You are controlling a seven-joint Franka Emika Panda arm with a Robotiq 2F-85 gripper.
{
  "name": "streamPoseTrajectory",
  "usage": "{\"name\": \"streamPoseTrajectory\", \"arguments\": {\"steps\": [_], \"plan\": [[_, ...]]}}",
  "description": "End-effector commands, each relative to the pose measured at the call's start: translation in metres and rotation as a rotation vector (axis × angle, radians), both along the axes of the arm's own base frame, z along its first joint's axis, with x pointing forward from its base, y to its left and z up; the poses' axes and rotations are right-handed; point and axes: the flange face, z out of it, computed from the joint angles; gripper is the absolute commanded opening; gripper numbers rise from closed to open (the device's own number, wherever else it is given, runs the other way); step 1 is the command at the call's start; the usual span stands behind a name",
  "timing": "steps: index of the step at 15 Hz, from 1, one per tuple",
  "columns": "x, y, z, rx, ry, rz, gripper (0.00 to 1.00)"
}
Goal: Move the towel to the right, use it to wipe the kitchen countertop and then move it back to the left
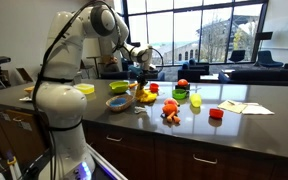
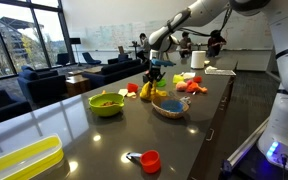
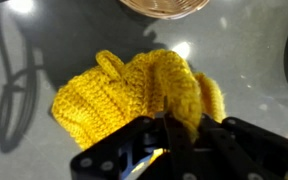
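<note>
The woven basket sits close, so next I will move my gripper away from it and release the towel's fold on the countertop on my gripper's other side.
The towel (image 3: pixel 124 92) is a bright-yellow knitted cloth, bunched up on the dark glossy kitchen countertop (image 3: pixel 44 40). In the wrist view my gripper (image 3: pixel 167 122) is shut on a raised fold of it, and the rest spreads to the left below the fingers. Both exterior views show the gripper (image 1: pixel 142 78) (image 2: pixel 154 72) pointing straight down over the towel (image 1: pixel 144 97) (image 2: pixel 148 91), among the dishes on the countertop (image 1: pixel 254 125) (image 2: pixel 104 140). The pinched fold hides the fingertips.
A woven basket (image 2: pixel 170 106) (image 3: pixel 169 6) lies close beside the towel, and a green bowl (image 2: pixel 106 103) (image 1: pixel 121 87) stands nearby. An orange toy (image 1: pixel 171 113), a yellow-green cup (image 1: pixel 195 100) and a red cup (image 1: pixel 216 114) (image 2: pixel 150 160) stand farther along. A yellow tray (image 2: pixel 19 160) lies at one end.
</note>
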Motion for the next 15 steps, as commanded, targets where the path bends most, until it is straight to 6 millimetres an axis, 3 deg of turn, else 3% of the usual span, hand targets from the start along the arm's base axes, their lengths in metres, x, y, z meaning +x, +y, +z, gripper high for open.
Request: {"name": "streamPoseTrajectory", "arguments": {"steps": [1,8,15], "plan": [[0.023,-0.008,-0.011,0.026,0.07,-0.059,0.02],[0.041,-0.044,-0.026,0.03,0.097,-0.154,0.02],[0.048,-0.124,-0.027,0.098,0.103,-0.315,0.02]]}}
